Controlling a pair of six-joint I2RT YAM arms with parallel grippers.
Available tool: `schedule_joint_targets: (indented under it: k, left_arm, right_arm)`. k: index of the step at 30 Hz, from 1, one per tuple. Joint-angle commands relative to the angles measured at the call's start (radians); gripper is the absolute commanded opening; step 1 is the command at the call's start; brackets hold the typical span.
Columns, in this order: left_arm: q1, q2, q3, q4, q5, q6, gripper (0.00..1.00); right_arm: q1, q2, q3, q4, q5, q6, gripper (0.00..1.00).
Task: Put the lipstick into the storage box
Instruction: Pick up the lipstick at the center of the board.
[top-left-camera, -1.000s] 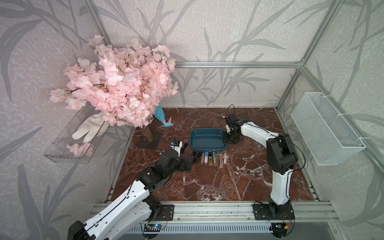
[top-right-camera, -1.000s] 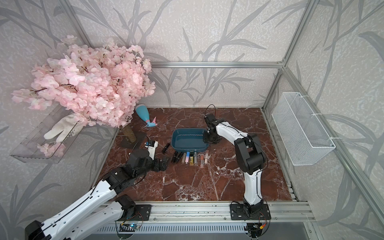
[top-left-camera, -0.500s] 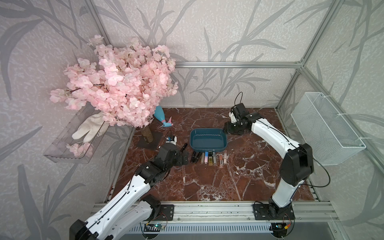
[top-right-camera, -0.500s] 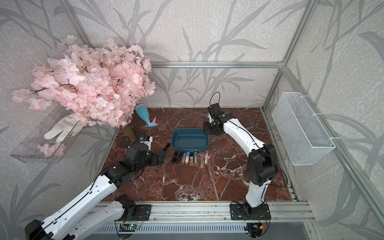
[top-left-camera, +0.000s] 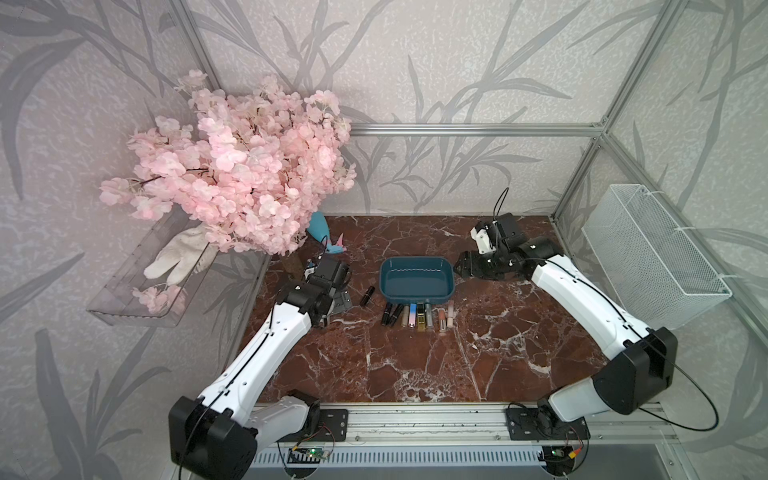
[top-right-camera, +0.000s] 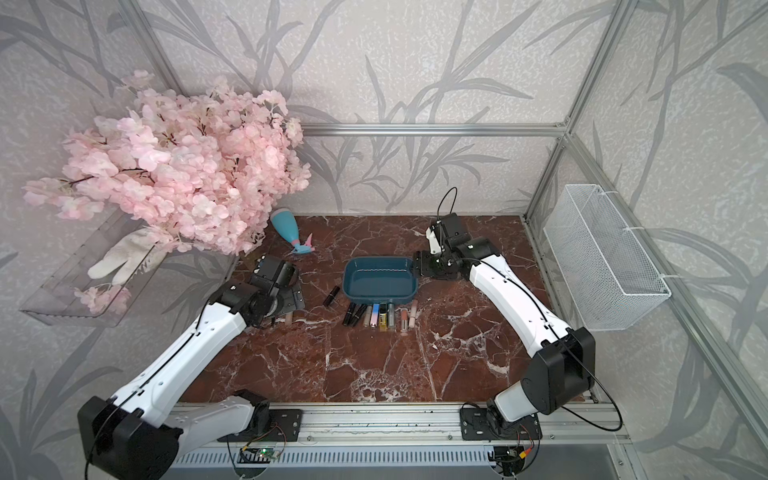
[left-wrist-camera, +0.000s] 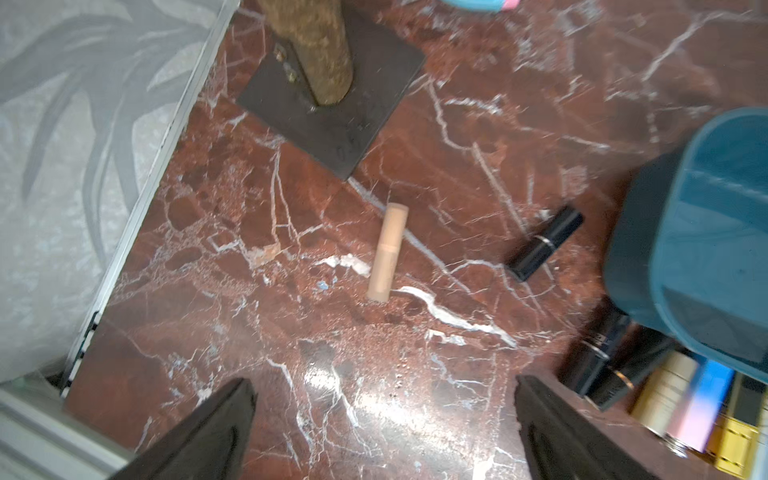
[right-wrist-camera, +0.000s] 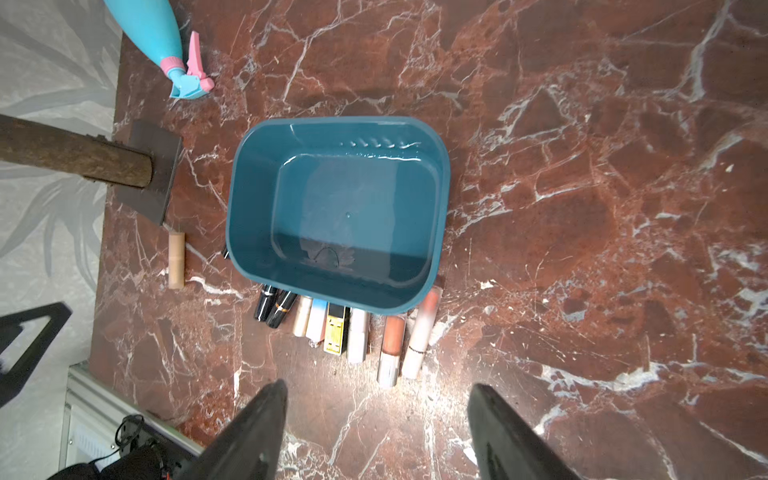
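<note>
My left gripper should reach outward next and come down onto the far half of the beige lipstick (left-wrist-camera: 387, 251), because that is below and outward of the gripper's open fingers.
The dark teal storage box (top-left-camera: 417, 279) (top-right-camera: 380, 278) (right-wrist-camera: 249, 187) stands mid-table, and only its bare floor shows inside. A row of several lipsticks (top-left-camera: 415, 316) (right-wrist-camera: 336, 328) lies along its near side. One black lipstick (top-left-camera: 368, 296) (left-wrist-camera: 545, 243) lies alone left of the box. A beige lipstick (left-wrist-camera: 387, 251) (right-wrist-camera: 176, 260) lies further left. My left gripper (top-left-camera: 340, 296) (left-wrist-camera: 382, 380) hovers open over bare marble just short of the beige lipstick. My right gripper (top-left-camera: 461, 268) (right-wrist-camera: 378, 386) hangs open and empty by the box's right end.
A pink blossom tree (top-left-camera: 241, 166) rises from a dark base plate (left-wrist-camera: 332, 108) at the back left. A teal spray bottle (top-left-camera: 325, 237) lies behind it. A clear tray (top-left-camera: 137, 286) with a glove hangs on the left wall, a white wire basket (top-left-camera: 652, 257) on the right wall.
My right arm has swung its elbow out to the right and the jaws have spread wider, staying near the box's right end. My left gripper has drawn back left, away from the lipstick row.
</note>
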Motion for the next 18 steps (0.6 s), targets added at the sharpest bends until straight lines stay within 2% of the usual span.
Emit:
schedule_joint_targets:
  k: [1,6,15,18]
  left_arm:
    - [0.033,0.066,-0.004,-0.03,0.083,0.044,1.0]
    - [0.1,0.168,-0.006,0.006,0.09,0.076,1.0]
    - [0.23,0.289,-0.007,0.111,0.174,0.162,0.95]
    - [0.252,0.366,0.031,0.084,0.207,0.188,0.92]
  right_arm:
    - [-0.004,-0.074,-0.067,0.061,-0.082,-0.003,0.77]
    - [0.017,-0.125,-0.163,0.158,-0.173,0.044,0.79]
    - [0.045,-0.118,-0.177,0.173,-0.186,0.063,0.79]
    - [0.045,-0.1,-0.163,0.177,-0.189,0.066,0.79]
